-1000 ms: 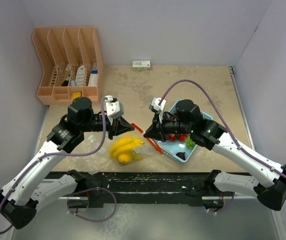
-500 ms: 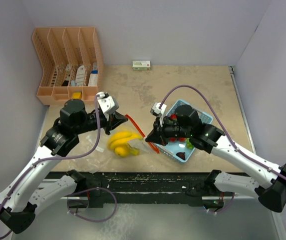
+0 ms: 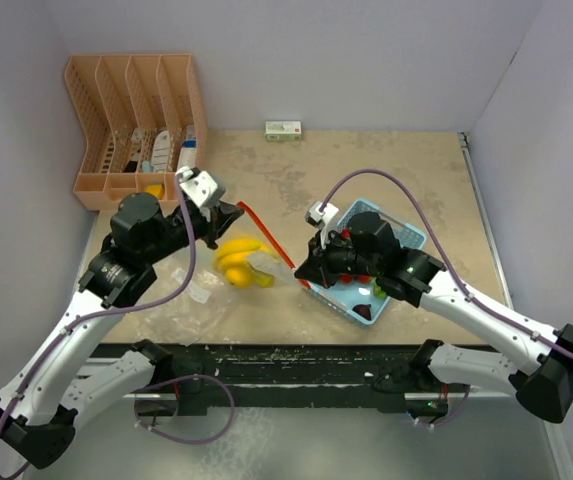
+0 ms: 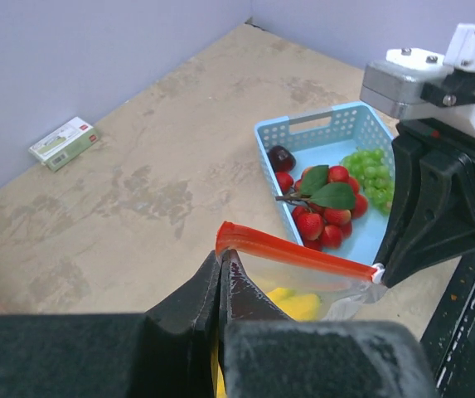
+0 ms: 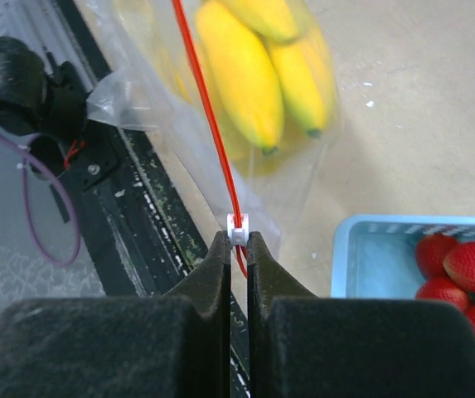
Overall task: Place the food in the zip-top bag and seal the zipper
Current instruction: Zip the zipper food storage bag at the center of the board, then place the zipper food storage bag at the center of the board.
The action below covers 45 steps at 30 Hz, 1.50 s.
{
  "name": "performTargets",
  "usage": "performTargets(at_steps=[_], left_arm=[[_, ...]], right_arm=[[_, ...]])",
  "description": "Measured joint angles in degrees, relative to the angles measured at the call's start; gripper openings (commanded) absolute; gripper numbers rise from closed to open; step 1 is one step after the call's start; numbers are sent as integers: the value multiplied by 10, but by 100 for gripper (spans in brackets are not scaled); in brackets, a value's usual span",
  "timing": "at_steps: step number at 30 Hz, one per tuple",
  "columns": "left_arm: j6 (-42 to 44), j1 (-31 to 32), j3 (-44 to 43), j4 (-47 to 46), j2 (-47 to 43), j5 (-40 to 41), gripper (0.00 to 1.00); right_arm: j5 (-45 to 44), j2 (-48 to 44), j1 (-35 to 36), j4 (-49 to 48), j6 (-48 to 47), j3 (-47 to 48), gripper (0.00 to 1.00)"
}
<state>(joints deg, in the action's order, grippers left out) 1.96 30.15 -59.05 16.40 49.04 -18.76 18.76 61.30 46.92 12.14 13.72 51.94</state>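
Note:
I will move my right gripper a little toward the light-blue basket point(image 4: 320, 124), away from my left gripper, before I open it.
A clear zip-top bag point(image 3: 228, 283) with a red zipper point(image 3: 266, 236) holds yellow toy bananas point(image 3: 242, 262), hanging between both grippers. My left gripper point(image 3: 236, 212) is shut on the zipper's left end point(image 4: 230, 236). My right gripper point(image 3: 301, 275) is shut on the white slider point(image 5: 237, 230) at the zipper's right end. The bananas show through the bag in the right wrist view point(image 5: 245, 75). Red strawberries point(image 4: 324, 228), green grapes point(image 4: 370, 170) and a dark purple fruit point(image 4: 281, 156) lie in the light-blue basket point(image 4: 320, 124), right of the bag.
A peach slotted organizer point(image 3: 136, 120) stands at the back left. A small box point(image 3: 283, 128) lies by the back wall. The black front rail point(image 3: 296, 355) runs along the near table edge, just below the bag.
My left gripper has moved back and to the left with the zipper end. The zipper is drawn out longer between the grippers, and the bag with the bananas has shifted away from the front edge.

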Motion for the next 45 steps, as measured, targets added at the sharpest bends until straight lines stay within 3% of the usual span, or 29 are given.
performTargets(at_steps=[14,16,20,22,23,30,32,34,35,37,38,45], left_arm=[[-21,-61,-5,-49,55,12,0],[-24,-63,-7,-50,62,10,0],[-29,-69,-10,-71,84,15,0],[-30,-77,-21,-90,98,27,0],[-31,-81,-28,-97,105,32,0],[-40,-108,-93,-151,163,83,1],[-50,-119,-103,-170,181,103,25],[-65,-130,-105,-186,202,120,36],[-77,-136,-105,-189,213,127,50],[-89,-144,-105,-186,229,129,95],[-100,-146,-104,-183,234,126,100],[-132,-148,-78,-155,179,118,99]], right_arm=[[-134,34,0,30,76,-19,3],[-152,52,0,30,85,-17,20],[-193,75,0,58,103,-10,74],[-208,72,-1,81,107,-10,94],[-213,67,-1,87,106,-10,99],[-242,-34,-1,82,108,-1,100],[-242,-45,-1,76,108,7,99],[-242,-43,-1,70,108,11,99],[-241,-39,-1,69,108,11,99],[-240,-30,-1,68,108,11,100],[-238,-23,-1,65,108,11,100],[-190,34,-1,15,107,17,96]])
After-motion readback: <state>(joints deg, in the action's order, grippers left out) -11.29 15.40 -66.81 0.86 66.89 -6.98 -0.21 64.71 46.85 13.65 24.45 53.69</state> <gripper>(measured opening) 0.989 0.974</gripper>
